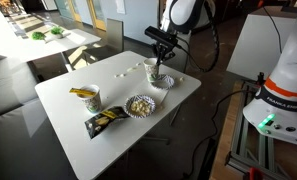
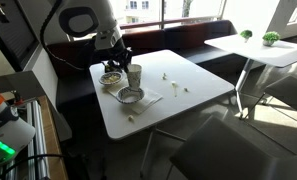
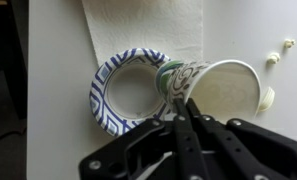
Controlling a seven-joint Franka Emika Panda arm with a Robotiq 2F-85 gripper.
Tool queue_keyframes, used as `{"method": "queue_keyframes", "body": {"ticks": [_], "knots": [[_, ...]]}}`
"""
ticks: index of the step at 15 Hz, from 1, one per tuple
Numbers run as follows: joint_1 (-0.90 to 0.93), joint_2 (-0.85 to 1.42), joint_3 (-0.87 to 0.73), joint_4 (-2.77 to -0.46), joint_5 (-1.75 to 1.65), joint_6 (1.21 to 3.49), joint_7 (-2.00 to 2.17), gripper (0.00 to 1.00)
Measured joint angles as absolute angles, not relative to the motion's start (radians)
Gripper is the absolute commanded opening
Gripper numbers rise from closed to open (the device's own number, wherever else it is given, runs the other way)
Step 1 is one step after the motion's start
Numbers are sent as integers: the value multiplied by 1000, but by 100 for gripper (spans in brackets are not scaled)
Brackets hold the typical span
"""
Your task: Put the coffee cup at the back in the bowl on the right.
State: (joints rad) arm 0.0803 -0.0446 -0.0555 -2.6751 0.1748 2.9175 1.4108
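My gripper shifts down and left in the wrist view next and lowers the cup inside the bowl, since the bowl's middle lies that way.
The pale coffee cup (image 3: 226,92) with a green-printed side is at the right edge of the ruffled bowl (image 3: 106,100), whose rim is blue-grey patterned. In the wrist view the cup's side overlaps the bowl's rim. My gripper (image 3: 183,108) has its two fingers pressed together on the cup's near rim. In both exterior views the gripper (image 1: 163,52) (image 2: 123,55) stands over the cup (image 1: 152,69) (image 2: 134,74), which is next to the bowl (image 1: 162,82) (image 2: 110,78). The cup is held up off the table.
Another cup showing yellow (image 1: 85,95), another ruffled bowl with a yellowish-tan inside (image 1: 140,104) and a snack bag (image 1: 106,120) lie on the white table (image 1: 178,95). A paper napkin (image 3: 143,25) lies beyond the bowl. Small white bits (image 3: 287,44) are scattered nearby.
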Motion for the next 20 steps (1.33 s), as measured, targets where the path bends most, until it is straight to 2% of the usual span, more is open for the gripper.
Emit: {"method": "queue_keyframes", "body": {"ticks": [13,14,16,20], "knots": [[16,-42,-49,-2733,326,2940,1332,1],[16,-35,-46,-2732,332,2940,1328,29],[18,-20,-45,-2731,344,2944,1316,36],[23,-8,-44,-2731,362,3028,1282,67]]}}
